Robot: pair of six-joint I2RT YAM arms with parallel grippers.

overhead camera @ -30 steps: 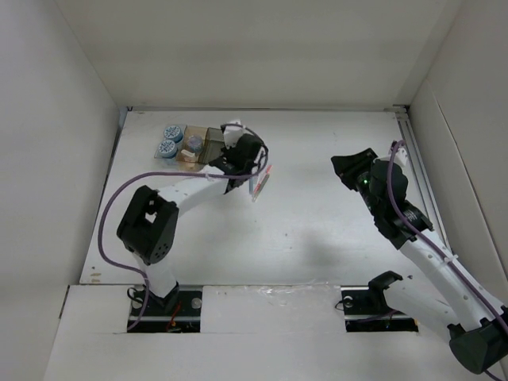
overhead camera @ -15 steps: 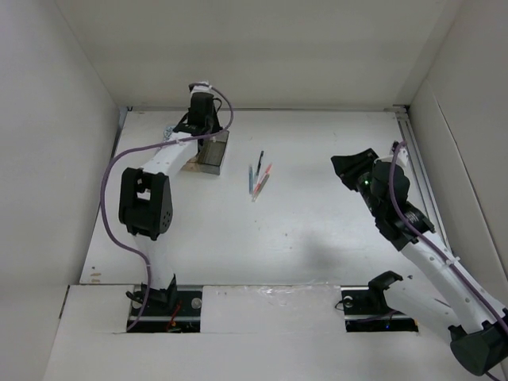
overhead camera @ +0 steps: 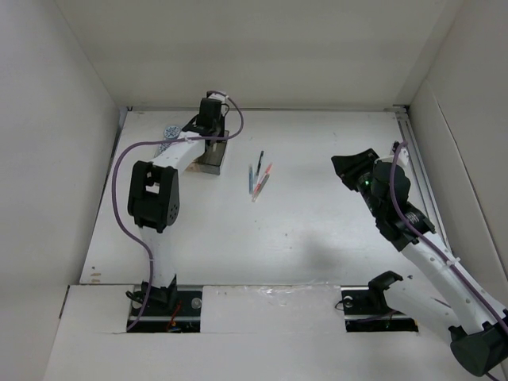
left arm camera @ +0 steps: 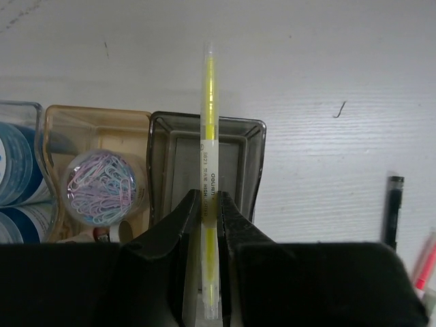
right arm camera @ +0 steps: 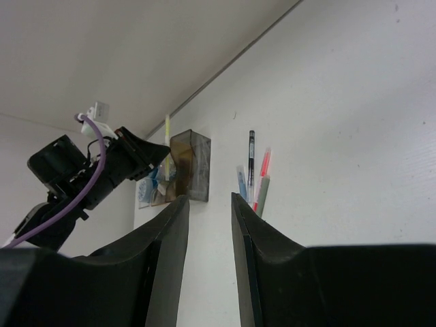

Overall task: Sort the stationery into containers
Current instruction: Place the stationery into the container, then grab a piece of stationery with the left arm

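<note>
The yellow pen already runs lengthwise over the smoky dark grey tray, so my left gripper will go down toward the tray's bottom and let go of the pen there.
My left gripper [left arm camera: 208, 204] is shut on a thin yellow pen [left arm camera: 208, 129] and holds it lengthwise over the smoky dark grey tray [left arm camera: 251, 160]. This tray is the right end of the row of containers. Beside it the amber tray [left arm camera: 92, 121] holds a round box of pastel paper clips [left arm camera: 101, 187]. The clear tray [left arm camera: 24, 112] holds blue-and-white tape rolls [left arm camera: 12, 160]. In the top view the left gripper [overhead camera: 212, 119] hovers at the trays [overhead camera: 214, 161]. Several pens [overhead camera: 258, 178] lie on the table to their right. My right gripper [right arm camera: 210, 204] stands open and holds nothing.
Loose on the table are a black pen [right arm camera: 251, 153], a pink pen [right arm camera: 263, 165], a blue one [right arm camera: 241, 181] and a grey-green one [right arm camera: 261, 193]. The right gripper [overhead camera: 353, 164] hangs above the table at mid right. White walls close in the back and sides.
The left arm swung from the loose pens back to the trays with the yellow pen and now sits over the dark grey tray. The right arm has not moved.
</note>
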